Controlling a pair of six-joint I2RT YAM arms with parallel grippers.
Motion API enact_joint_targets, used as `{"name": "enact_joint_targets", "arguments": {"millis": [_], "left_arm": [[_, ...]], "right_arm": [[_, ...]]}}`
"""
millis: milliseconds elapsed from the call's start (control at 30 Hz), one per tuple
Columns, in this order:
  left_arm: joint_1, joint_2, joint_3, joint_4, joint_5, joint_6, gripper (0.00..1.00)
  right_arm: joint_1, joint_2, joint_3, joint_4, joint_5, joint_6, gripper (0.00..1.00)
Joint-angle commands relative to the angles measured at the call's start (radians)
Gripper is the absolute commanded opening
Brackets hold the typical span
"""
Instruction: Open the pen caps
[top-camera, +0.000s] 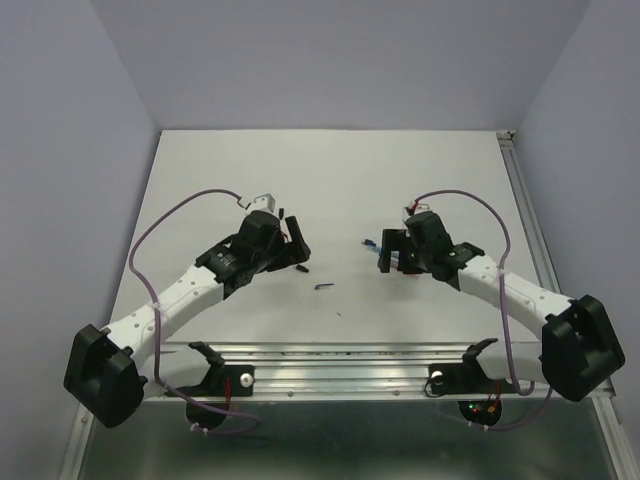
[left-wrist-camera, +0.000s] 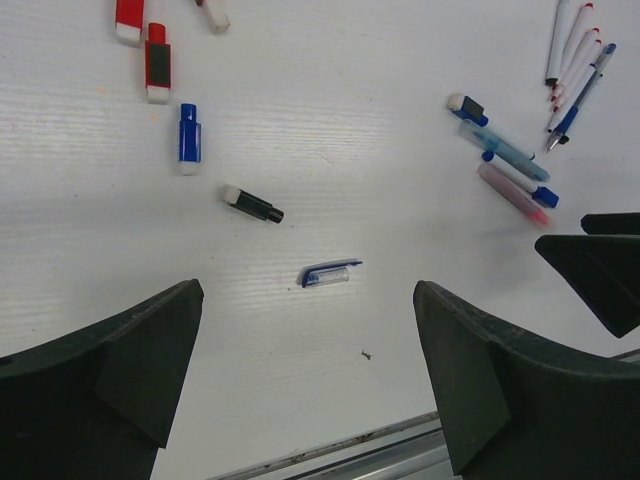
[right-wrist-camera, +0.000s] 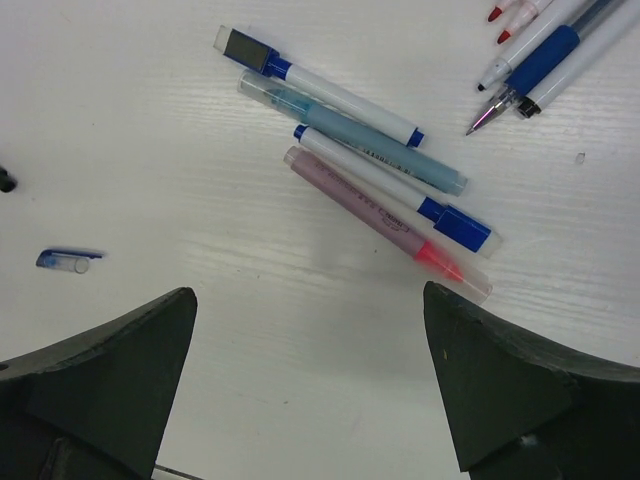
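Observation:
The pink highlighter pen is the nearest to my open fingers, at the edge of the row, so my right gripper will move down onto the middle of the highlighter pen next.
My left gripper (top-camera: 293, 252) (left-wrist-camera: 308, 300) is open and empty, hovering over the table. Just beyond its fingertips lies a loose blue-and-clear pen cap (left-wrist-camera: 328, 272) (top-camera: 325, 285). Further off lie a black cap (left-wrist-camera: 252, 204), a blue cap (left-wrist-camera: 189, 137) and red caps (left-wrist-camera: 157, 62). My right gripper (top-camera: 386, 250) (right-wrist-camera: 308, 295) is open and empty above bare table. Beyond it lie several capped pens (right-wrist-camera: 385, 222) side by side: two white with blue caps, one teal, one pink-red. Uncapped pens (right-wrist-camera: 540, 50) lie at the upper right. The loose blue cap shows at the left of the right wrist view (right-wrist-camera: 68, 260).
The table's metal front rail (left-wrist-camera: 380, 450) runs just below my left gripper. My right gripper's dark fingers (left-wrist-camera: 600, 265) show at the right edge of the left wrist view. The pen group also shows there (left-wrist-camera: 510, 165), with more pens (left-wrist-camera: 575, 60) behind.

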Motion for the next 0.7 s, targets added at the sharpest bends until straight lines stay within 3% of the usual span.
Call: {"name": "enact_joint_targets", "arguments": {"millis": [0,667], "left_arm": [[-0.007,-0.052,-0.027,0.013,-0.006,-0.011,0.99],[-0.008,-0.056,-0.032,-0.008,-0.043,-0.020,0.99]], "right_arm": [[0.012,0.026,-0.002,0.009,0.012,-0.069,1.00],[0.017,0.183,0.034,0.060,0.041,-0.104,1.00]]}}
